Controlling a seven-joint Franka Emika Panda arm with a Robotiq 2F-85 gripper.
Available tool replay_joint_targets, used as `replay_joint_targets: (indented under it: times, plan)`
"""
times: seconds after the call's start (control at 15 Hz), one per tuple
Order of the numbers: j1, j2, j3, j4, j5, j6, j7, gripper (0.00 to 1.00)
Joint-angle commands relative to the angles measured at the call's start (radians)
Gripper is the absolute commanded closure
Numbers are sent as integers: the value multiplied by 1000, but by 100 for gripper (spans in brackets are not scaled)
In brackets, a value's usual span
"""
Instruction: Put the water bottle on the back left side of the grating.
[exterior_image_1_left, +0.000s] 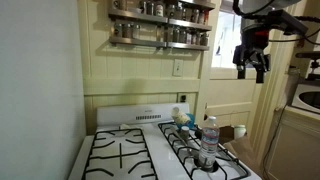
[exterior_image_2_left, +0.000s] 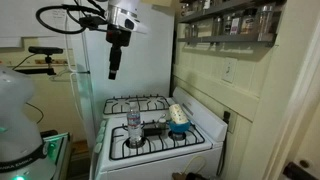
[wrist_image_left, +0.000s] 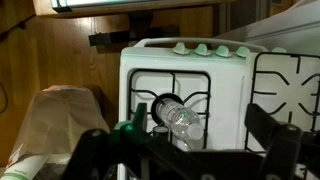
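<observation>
The gripper comes down next from high above the stove, over the front burner and down around the bottle's white cap (exterior_image_1_left: 212, 119) (wrist_image_left: 195, 131), since the bottle stands upright, top uncovered.
The water bottle (exterior_image_1_left: 208, 141), clear with a white cap, stands upright on a front burner of the grating (exterior_image_1_left: 120, 155). It shows in both exterior views (exterior_image_2_left: 134, 128). In the wrist view the bottle (wrist_image_left: 178, 118) is seen from above, on the grating (wrist_image_left: 290, 92). My gripper (exterior_image_1_left: 252, 63) hangs high above the stove, well clear of the bottle, and also shows against the fridge (exterior_image_2_left: 114, 66). Its fingers are spread wide and hold nothing (wrist_image_left: 190, 155).
A blue and yellow object (exterior_image_2_left: 179, 121) lies on the stove beside the bottle, with a small dark thing (exterior_image_2_left: 155, 127) between them. Spice racks (exterior_image_1_left: 160, 27) hang on the wall above. A fridge (exterior_image_2_left: 145, 70) stands by the stove. A brown paper bag (wrist_image_left: 55, 120) sits beside the stove.
</observation>
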Motion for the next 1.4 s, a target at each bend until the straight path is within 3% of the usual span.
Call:
replay_joint_targets:
  times: [0.0, 0.47, 0.53, 0.8, 1.07, 1.33]
  plan:
    - [-16, 2, 12, 2, 5, -3, -7, 0]
    - [7, 86, 150, -35, -6, 134, 151, 0]
    - [19, 110, 152, -18, -3, 92, 129, 0]
    - [13, 91, 144, -20, 1, 103, 120, 0]
    - [2, 88, 162, -77, 32, 272, 235, 0]
    - [6, 118, 181, -122, 14, 355, 271, 0]
